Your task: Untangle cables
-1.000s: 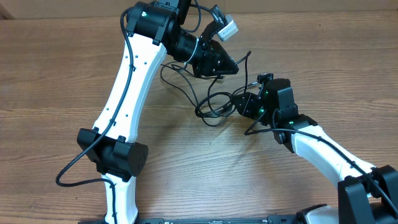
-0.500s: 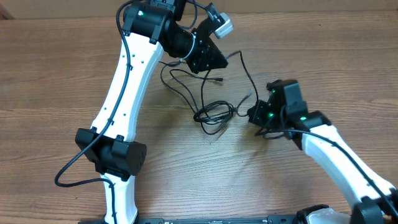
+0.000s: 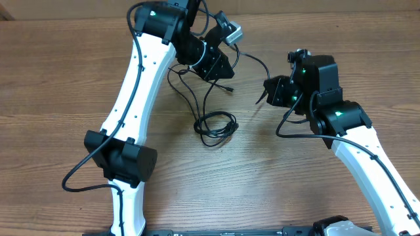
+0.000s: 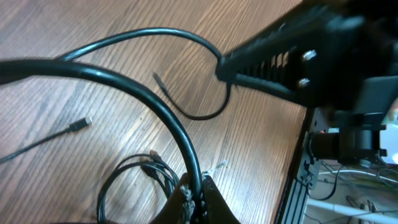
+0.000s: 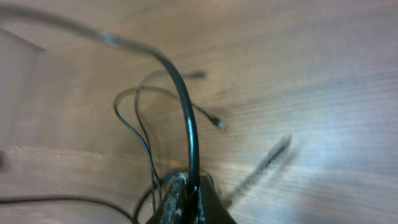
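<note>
The left gripper next needs to move down to the strands beyond the coil, which are below it and to its left in the overhead view, to let go of its raised cable.
The cables are thin black cords. A loose coil (image 3: 215, 126) of them lies on the wooden table between the arms, with strands running up to my left gripper (image 3: 222, 71). That gripper is shut on a cable (image 4: 168, 118) that arcs up out of its jaws. A stretch of cable (image 3: 256, 60) spans the gap to my right gripper (image 3: 268, 92), which hangs above the table right of the coil. In the right wrist view the right gripper (image 5: 189, 198) is shut on a black cable (image 5: 186, 112) that rises and bends left. A small plug end (image 3: 230, 87) lies free below the left gripper.
The white left arm (image 3: 134, 85) crosses the table's left half, its elbow joint (image 3: 121, 160) near the front. The right arm (image 3: 357, 141) reaches in from the front right. In the left wrist view the table edge and a metal frame (image 4: 305, 168) lie to the right.
My right gripper closed on a cable and moved right and toward the back, away from the coil. The coil slid left and forward and loosened. The left gripper shifted slightly left, still holding.
</note>
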`<state>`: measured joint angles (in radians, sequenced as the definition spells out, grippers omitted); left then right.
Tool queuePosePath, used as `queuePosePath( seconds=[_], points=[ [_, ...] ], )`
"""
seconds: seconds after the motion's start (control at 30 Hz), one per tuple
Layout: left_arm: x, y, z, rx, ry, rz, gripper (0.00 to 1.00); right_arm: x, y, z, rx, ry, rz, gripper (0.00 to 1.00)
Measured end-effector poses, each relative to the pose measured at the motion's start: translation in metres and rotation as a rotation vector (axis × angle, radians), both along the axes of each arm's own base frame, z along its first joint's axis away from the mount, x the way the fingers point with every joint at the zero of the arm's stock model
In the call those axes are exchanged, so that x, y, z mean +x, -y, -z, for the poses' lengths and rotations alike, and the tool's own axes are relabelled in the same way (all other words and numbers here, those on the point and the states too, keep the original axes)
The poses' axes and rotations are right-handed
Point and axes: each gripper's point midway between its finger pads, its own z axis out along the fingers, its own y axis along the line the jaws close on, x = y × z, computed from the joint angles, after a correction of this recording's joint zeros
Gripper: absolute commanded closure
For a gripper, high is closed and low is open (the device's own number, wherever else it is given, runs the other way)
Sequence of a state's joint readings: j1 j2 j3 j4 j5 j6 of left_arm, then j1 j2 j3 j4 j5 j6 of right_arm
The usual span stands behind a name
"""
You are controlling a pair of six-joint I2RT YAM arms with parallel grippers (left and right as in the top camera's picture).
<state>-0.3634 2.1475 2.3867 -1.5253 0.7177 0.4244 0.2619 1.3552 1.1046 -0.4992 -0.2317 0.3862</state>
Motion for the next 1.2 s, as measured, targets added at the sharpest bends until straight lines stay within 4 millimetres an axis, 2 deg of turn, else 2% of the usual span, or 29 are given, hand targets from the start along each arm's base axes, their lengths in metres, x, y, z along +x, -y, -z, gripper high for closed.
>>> queuePosePath(
  seconds=[0.13,0.2,0.43,0.6,0.67,0.73,0.8,0.87,0.9,0.93,0.97,1.03,1.07,1.1,1.17,1.2],
  points=[
    [0.005,-0.002,0.010,0.040,-0.027,-0.043,0.96,0.016,-0.010,-0.007,0.022,0.067,-0.017,0.96],
    [0.010,-0.005,0.017,0.073,-0.048,-0.087,0.95,0.024,-0.021,-0.002,0.035,0.078,-0.045,0.96],
    [0.033,-0.030,0.058,0.273,-0.122,-0.303,0.96,0.045,-0.061,0.050,0.062,0.027,-0.128,0.91],
    [0.050,-0.050,0.092,0.419,-0.153,-0.455,0.96,0.043,-0.080,0.086,0.075,-0.049,-0.186,0.87],
    [0.055,-0.057,0.107,0.474,-0.171,-0.502,0.96,0.039,-0.086,0.101,0.082,-0.092,-0.208,0.79],
    [0.059,-0.064,0.125,0.530,-0.190,-0.537,0.96,0.035,-0.088,0.112,0.086,-0.127,-0.220,0.75],
    [0.060,-0.068,0.140,0.571,-0.209,-0.555,0.96,0.028,-0.088,0.122,0.085,-0.172,-0.228,0.62],
    [0.061,-0.073,0.155,0.613,-0.225,-0.563,0.95,0.022,-0.087,0.127,0.081,-0.209,-0.230,0.55],
    [0.061,-0.075,0.162,0.631,-0.235,-0.568,0.91,0.018,-0.086,0.130,0.078,-0.232,-0.232,0.47],
    [0.062,-0.077,0.167,0.642,-0.241,-0.574,0.81,0.014,-0.085,0.134,0.078,-0.259,-0.228,0.37],
    [0.063,-0.079,0.170,0.652,-0.243,-0.578,0.69,0.009,-0.084,0.137,0.074,-0.285,-0.226,0.34],
    [0.065,-0.085,0.172,0.661,-0.247,-0.593,0.30,0.000,-0.079,0.145,0.057,-0.340,-0.221,0.18],
    [0.066,-0.088,0.172,0.660,-0.250,-0.604,0.21,-0.004,-0.076,0.148,0.052,-0.364,-0.214,0.15],
    [0.068,-0.091,0.171,0.657,-0.250,-0.612,0.16,-0.008,-0.072,0.151,0.043,-0.389,-0.206,0.14],
    [0.073,-0.100,0.169,0.648,-0.255,-0.634,0.14,-0.013,-0.062,0.157,0.032,-0.441,-0.173,0.12],
    [0.075,-0.104,0.168,0.637,-0.261,-0.646,0.14,-0.014,-0.058,0.159,0.030,-0.457,-0.156,0.04]
  ],
)
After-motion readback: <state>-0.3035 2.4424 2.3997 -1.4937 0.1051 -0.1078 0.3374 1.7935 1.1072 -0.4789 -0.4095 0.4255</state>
